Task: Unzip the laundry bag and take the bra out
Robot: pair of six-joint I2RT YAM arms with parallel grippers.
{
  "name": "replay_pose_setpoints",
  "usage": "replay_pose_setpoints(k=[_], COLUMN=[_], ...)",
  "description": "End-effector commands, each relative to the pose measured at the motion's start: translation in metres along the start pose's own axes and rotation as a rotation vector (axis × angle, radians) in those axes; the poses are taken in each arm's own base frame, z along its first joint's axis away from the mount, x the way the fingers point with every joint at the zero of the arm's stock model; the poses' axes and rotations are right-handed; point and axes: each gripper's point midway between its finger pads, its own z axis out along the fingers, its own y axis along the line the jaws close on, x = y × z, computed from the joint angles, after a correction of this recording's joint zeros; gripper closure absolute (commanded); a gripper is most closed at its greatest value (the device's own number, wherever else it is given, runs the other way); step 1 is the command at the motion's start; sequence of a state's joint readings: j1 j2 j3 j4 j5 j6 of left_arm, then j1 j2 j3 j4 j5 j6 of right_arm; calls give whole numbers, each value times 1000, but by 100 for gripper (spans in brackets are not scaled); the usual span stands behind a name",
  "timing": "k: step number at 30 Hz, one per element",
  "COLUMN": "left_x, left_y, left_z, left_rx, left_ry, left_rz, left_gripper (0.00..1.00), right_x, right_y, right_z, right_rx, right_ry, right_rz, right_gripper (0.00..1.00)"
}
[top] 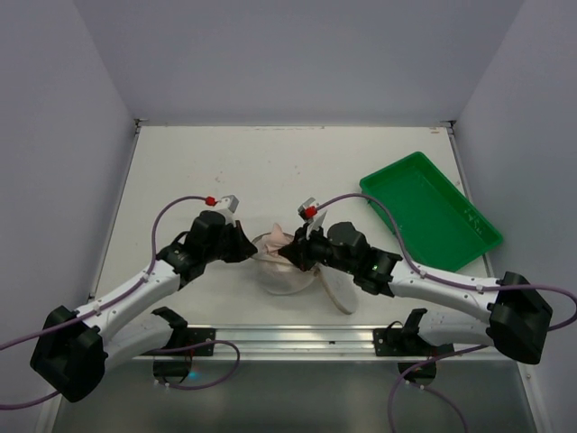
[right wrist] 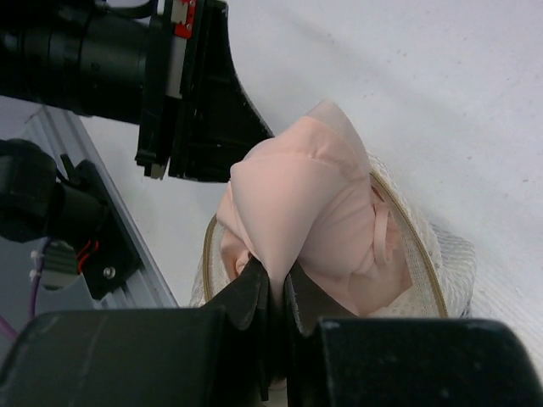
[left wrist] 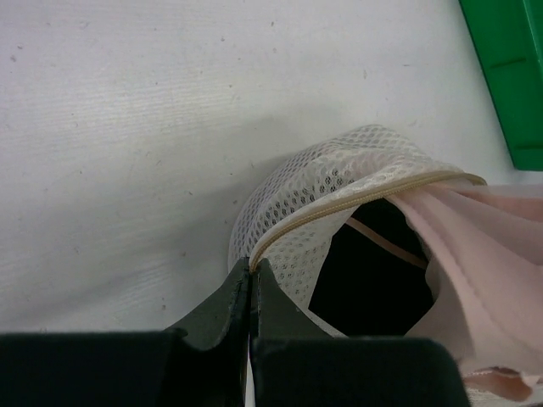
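Observation:
The green tray is empty, so I will lift my right gripper off the laundry bag (top: 287, 278), swing it outward, and lower the bra into the tray's far end (top: 407, 188) to release it.
The laundry bag (top: 287, 278) lies open near the table's front edge, between the two arms. Its flat lid (top: 335, 290) is flopped out to the right. In the left wrist view my left gripper (left wrist: 252, 264) is shut on the tan zipper rim of the mesh laundry bag (left wrist: 339, 170), holding the opening up. The pale pink bra (right wrist: 314, 186) bulges up out of the laundry bag (right wrist: 424, 254). My right gripper (right wrist: 278, 278) is shut on a fold of it. From above, the bra (top: 275, 240) shows between the left gripper (top: 249, 245) and the right gripper (top: 290, 253).
A green plastic tray (top: 431, 209) stands at the right of the table; its corner (left wrist: 509, 59) shows in the left wrist view. The left arm's black wrist (right wrist: 127, 51) hangs close above the bag. A metal rail (top: 297, 341) runs along the near edge.

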State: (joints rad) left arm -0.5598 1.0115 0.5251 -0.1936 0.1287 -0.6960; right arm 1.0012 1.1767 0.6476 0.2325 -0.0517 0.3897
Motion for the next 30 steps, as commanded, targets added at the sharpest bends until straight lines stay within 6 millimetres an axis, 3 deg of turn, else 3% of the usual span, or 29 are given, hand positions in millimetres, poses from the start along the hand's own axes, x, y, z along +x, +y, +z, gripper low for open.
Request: replay_pose_setpoints(k=[1, 5, 10, 15, 21, 30], left_x=[0, -7, -17, -8, 6, 12], left_y=[-5, -13, -20, -18, -2, 6], left_z=[-2, -8, -17, -13, -2, 2], left_rx=[38, 70, 95, 103, 52, 22], left_ry=[-17, -41, -85, -61, -22, -8], left_rz=[9, 30, 50, 36, 14, -11], left_gripper=[100, 100, 100, 100, 100, 100], right_x=[-61, -64, -63, -64, -89, -146], right_y=[7, -11, -19, -24, -9, 13], right_z=[-2, 9, 22, 29, 24, -10], right_rx=[10, 108, 156, 200, 149, 114], right_ry=[-238, -270, -278, -287, -322, -376], right_rz=[24, 48, 148, 267, 272, 197], right_gripper=[100, 100, 100, 100, 100, 100])
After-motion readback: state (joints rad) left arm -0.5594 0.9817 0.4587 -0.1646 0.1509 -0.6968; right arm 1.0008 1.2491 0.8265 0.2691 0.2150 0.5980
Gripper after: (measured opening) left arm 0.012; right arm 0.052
